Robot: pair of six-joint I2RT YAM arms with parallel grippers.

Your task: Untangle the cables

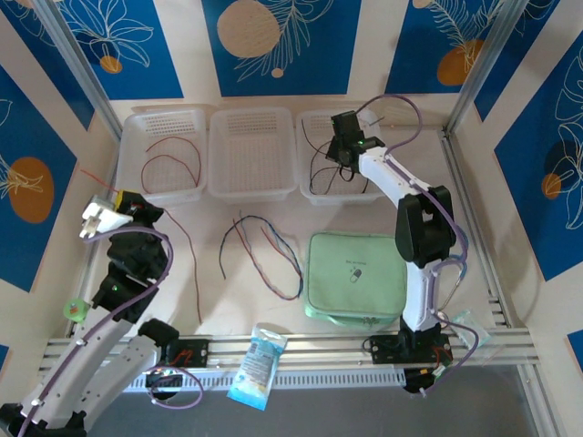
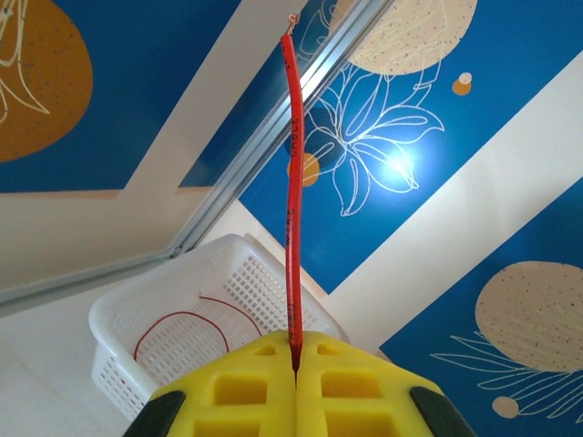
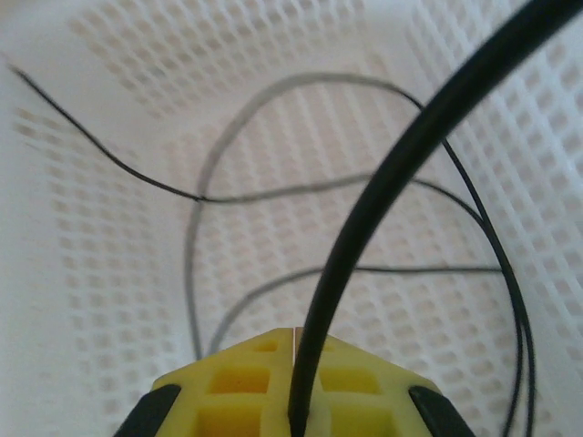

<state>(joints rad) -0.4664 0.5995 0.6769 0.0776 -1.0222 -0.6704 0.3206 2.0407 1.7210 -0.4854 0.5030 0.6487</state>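
Note:
The bottom of the white basket (image 1: 333,184) (image 3: 264,235) holding the black cables lies below. I need to lower my right gripper's fingers well down next and release this black cable among them.
My left gripper (image 1: 117,198) (image 2: 296,344) is raised at the table's left side, shut on a red cable (image 2: 291,200). The cable's short end sticks up past the fingers, and its long part (image 1: 189,250) trails down onto the table. My right gripper (image 1: 343,157) (image 3: 296,335) is over the right white basket (image 1: 314,127), shut on a black cable (image 3: 392,182). More thin black cables (image 3: 273,191) lie in that basket. A loose tangle of red, black and blue-grey cables (image 1: 262,248) rests mid-table. Another red cable (image 1: 168,162) (image 2: 182,317) lies in the left basket (image 1: 137,127).
A middle white basket (image 1: 252,153) stands between the other two at the back. A pale green pouch (image 1: 355,278) lies just left of the right arm. A blue snack packet (image 1: 258,364) sits on the front rail. Metal frame posts (image 1: 86,77) flank the table.

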